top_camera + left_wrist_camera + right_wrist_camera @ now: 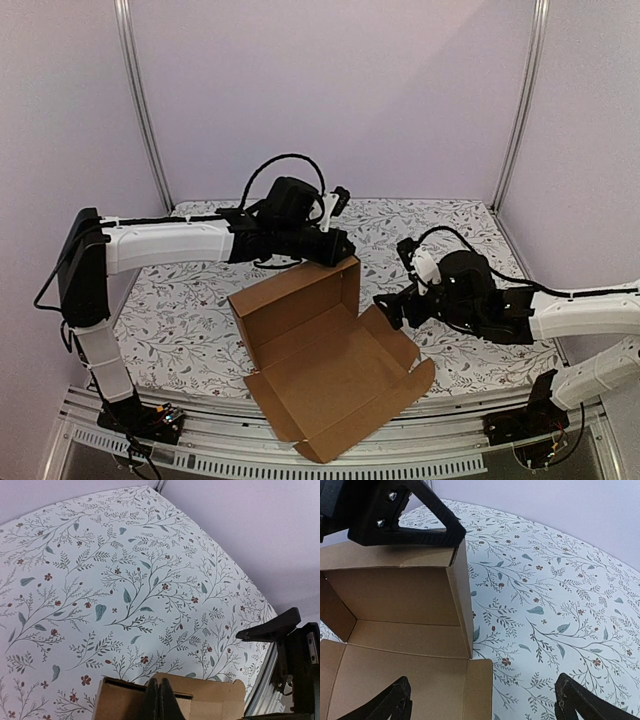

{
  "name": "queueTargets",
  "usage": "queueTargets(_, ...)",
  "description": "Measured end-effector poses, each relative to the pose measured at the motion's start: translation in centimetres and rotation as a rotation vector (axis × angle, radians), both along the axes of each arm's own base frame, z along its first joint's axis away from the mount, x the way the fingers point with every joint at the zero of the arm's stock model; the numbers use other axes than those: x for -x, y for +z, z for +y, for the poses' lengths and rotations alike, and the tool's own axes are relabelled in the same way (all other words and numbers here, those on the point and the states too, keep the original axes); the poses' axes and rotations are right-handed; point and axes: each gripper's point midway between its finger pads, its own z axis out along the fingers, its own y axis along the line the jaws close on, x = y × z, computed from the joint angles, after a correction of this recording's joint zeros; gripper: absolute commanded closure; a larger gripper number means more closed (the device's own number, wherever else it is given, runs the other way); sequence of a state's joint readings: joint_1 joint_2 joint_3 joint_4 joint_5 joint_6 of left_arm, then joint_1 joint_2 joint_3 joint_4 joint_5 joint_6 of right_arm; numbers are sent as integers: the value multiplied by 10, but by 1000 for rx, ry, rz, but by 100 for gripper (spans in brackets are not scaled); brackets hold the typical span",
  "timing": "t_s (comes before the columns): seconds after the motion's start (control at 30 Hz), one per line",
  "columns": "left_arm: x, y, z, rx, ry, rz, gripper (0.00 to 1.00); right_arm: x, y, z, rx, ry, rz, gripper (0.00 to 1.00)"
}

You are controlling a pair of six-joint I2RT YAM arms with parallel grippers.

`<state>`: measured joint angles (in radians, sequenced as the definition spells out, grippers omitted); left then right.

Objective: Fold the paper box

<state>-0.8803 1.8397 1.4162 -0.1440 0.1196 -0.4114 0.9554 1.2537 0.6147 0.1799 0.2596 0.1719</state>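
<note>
I will next bring my right gripper back and down past the box's side flap onto the front flap's nearest end tab and close it, while the front flap still lies flat.
The paper box is brown cardboard, partly folded: its back wall and right side wall stand upright, while the base and front flaps lie flat toward the near edge. My left gripper is shut, fingertips together, resting on the top edge of the back wall at its right corner, not clamped on it. My right gripper is open wide just right of the box. Its left fingertip hovers over the flat cardboard and the right one over the cloth. A flat side flap lies between them.
A white tablecloth printed with leaves and small red flowers covers the table. Metal frame posts rise at the back corners against plain lilac walls. The box's front flap overhangs the railed near edge.
</note>
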Motion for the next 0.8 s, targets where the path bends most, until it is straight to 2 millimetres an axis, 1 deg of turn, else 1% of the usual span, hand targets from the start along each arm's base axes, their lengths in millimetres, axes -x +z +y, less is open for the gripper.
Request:
queueTargets(0.07, 0, 0, 0, 2, -1, -1, 100, 9, 3, -13, 15, -14, 46, 1)
queueTargets(0.17, -1, 0, 0, 4, 0, -3, 100, 25, -1, -33, 35, -44, 140, 1)
queueTargets(0.2, -1, 0, 0, 4, 0, -3, 100, 32, -5, -40, 44, -56, 184, 1)
queueTargets(0.33, -2, 0, 1, 5, 1, -7, 100, 51, -23, -57, 65, -92, 323, 1)
queueTargets(0.4, -3, 0, 1, 6, 0, -8, 100, 61, -32, -65, 46, -114, 387, 1)
queueTargets(0.47, -3, 1, 2, 6, 0, -10, 100, 72, -40, -73, 19, -139, 444, 4)
queueTargets(0.53, -3, 0, 2, 7, 0, -11, 100, 81, -50, -81, -2, -164, 497, 8)
queueTargets(0.6, -3, 0, 1, 7, -1, -10, 100, 89, -60, -87, -26, -190, 548, 14)
queueTargets(0.67, -3, 0, 1, 8, -2, -10, 100, 96, -70, -93, -38, -221, 596, 24)
queueTargets(0.73, -4, 0, 2, 8, -1, -10, 100, 101, -79, -96, -49, -251, 643, 30)
queueTargets(0.8, -4, 0, 2, 8, -1, -10, 100, 105, -87, -99, -56, -273, 675, 38)
